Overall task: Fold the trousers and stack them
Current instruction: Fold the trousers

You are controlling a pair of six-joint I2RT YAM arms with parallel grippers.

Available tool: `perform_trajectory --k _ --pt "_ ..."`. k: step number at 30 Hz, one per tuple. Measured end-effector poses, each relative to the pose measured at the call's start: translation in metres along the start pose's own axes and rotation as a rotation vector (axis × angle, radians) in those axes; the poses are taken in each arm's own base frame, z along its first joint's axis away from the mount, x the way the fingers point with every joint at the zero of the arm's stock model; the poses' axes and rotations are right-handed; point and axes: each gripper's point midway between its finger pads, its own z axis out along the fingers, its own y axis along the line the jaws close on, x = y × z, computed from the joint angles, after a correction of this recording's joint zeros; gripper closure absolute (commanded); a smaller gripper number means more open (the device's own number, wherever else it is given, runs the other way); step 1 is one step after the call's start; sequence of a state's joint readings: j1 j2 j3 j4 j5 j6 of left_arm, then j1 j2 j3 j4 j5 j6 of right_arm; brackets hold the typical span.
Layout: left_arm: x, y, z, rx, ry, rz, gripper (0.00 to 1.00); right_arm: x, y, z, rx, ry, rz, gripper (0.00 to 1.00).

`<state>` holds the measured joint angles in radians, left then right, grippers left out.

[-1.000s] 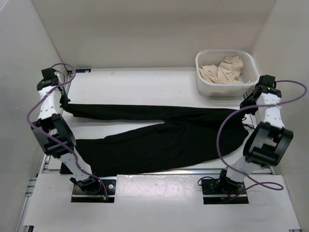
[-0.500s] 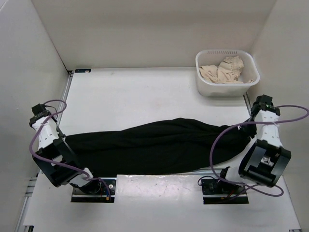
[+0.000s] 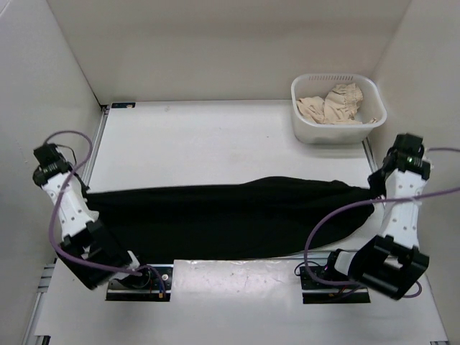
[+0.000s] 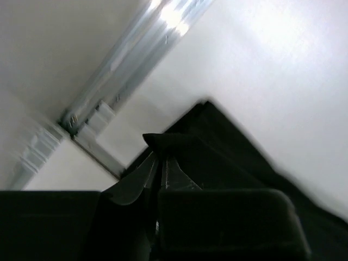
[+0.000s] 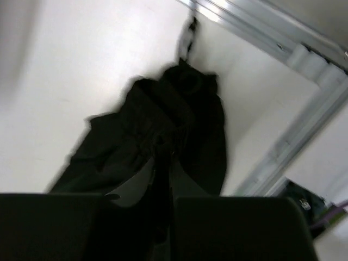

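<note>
The trousers' end still hangs with its cloth bunched, so next my right gripper will move back and down to the part of the table beside the metal bar (image 3: 374, 221) (image 5: 243, 155) and release it.
The black trousers (image 3: 230, 215) lie folded lengthwise in a long band across the near part of the table, stretched between both arms. My left gripper (image 3: 85, 195) is shut on the trousers' left end; in the left wrist view the gripper (image 4: 161, 157) pinches black cloth (image 4: 217, 147) between closed fingers. My right gripper (image 3: 375, 188) is shut on the right end; in the right wrist view the gripper (image 5: 163, 149) grips bunched black fabric (image 5: 179, 103) that hangs below it.
A white basket (image 3: 336, 127) holding a beige cloth garment (image 3: 332, 104) stands at the back right. White walls close in the left, right and back. A metal rail (image 4: 125, 60) runs along the table's left edge and another (image 5: 304, 60) along the right.
Both grippers pulled the far leg toward the near edge over the other leg, then moved outward, stretching the folded trousers into a flat band.
</note>
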<state>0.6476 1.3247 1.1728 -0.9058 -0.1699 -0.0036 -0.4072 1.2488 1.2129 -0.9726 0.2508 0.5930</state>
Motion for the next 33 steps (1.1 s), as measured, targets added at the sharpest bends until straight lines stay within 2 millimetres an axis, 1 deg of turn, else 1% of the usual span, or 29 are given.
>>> perform_trajectory --k 2,3,6,8,10,12,14,17,20,24,25,26,27,28,29,30,32,33 --pt "0.032 0.004 0.002 -0.010 0.038 -0.003 0.82 0.029 -0.027 0.008 0.065 0.030 0.004 1.00" --pt "0.052 0.006 0.005 -0.018 0.065 -0.003 0.82 0.044 -0.040 0.013 0.105 0.058 0.002 1.00" --pt "0.114 0.014 0.018 -0.053 0.192 -0.010 0.82 0.078 -0.071 0.027 0.220 0.126 0.003 1.00" --pt "0.143 0.022 0.024 -0.079 0.263 -0.033 0.82 0.088 -0.086 0.029 0.289 0.142 0.003 1.00" --pt "0.161 0.031 0.026 -0.108 0.306 -0.066 0.82 0.087 -0.093 0.027 0.328 0.124 0.014 1.00" --pt "0.164 0.038 0.026 -0.130 0.311 -0.097 0.82 0.083 -0.096 0.026 0.344 0.098 0.031 1.00" --pt "0.162 0.043 0.027 -0.146 0.296 -0.117 0.82 0.082 -0.100 0.024 0.363 0.086 0.046 1.00" --pt "0.152 0.047 0.025 -0.154 0.271 -0.131 0.82 0.076 -0.105 0.018 0.393 0.065 0.059 1.00" --pt "0.139 0.051 0.023 -0.161 0.235 -0.140 0.82 0.064 -0.104 0.010 0.401 0.030 0.073 1.00" --pt "0.135 0.054 0.023 -0.169 0.228 -0.145 0.82 0.053 -0.105 0.000 0.414 -0.007 0.086 1.00" --pt "0.136 0.054 0.022 -0.171 0.231 -0.145 0.76 0.053 -0.107 -0.002 0.424 -0.013 0.090 0.95" --pt "0.137 0.054 0.022 -0.173 0.234 -0.142 0.66 0.053 -0.109 -0.003 0.432 -0.017 0.093 0.72" --pt "0.138 0.055 0.022 -0.175 0.237 -0.139 0.57 0.053 -0.111 -0.004 0.443 -0.023 0.100 0.46" --pt "0.139 0.055 0.023 -0.179 0.240 -0.139 0.48 0.054 -0.114 -0.004 0.457 -0.028 0.103 0.23" --pt "0.142 0.056 0.024 -0.186 0.247 -0.138 0.36 0.055 -0.118 -0.004 0.475 -0.032 0.099 0.11" --pt "0.148 0.056 0.024 -0.192 0.262 -0.134 0.23 0.056 -0.122 -0.004 0.493 -0.034 0.097 0.02" --pt "0.159 0.055 0.025 -0.197 0.294 -0.129 0.18 0.058 -0.128 -0.004 0.526 -0.038 0.088 0.01" --pt "0.161 0.055 0.025 -0.197 0.303 -0.126 0.18 0.058 -0.131 -0.005 0.537 -0.043 0.085 0.01"
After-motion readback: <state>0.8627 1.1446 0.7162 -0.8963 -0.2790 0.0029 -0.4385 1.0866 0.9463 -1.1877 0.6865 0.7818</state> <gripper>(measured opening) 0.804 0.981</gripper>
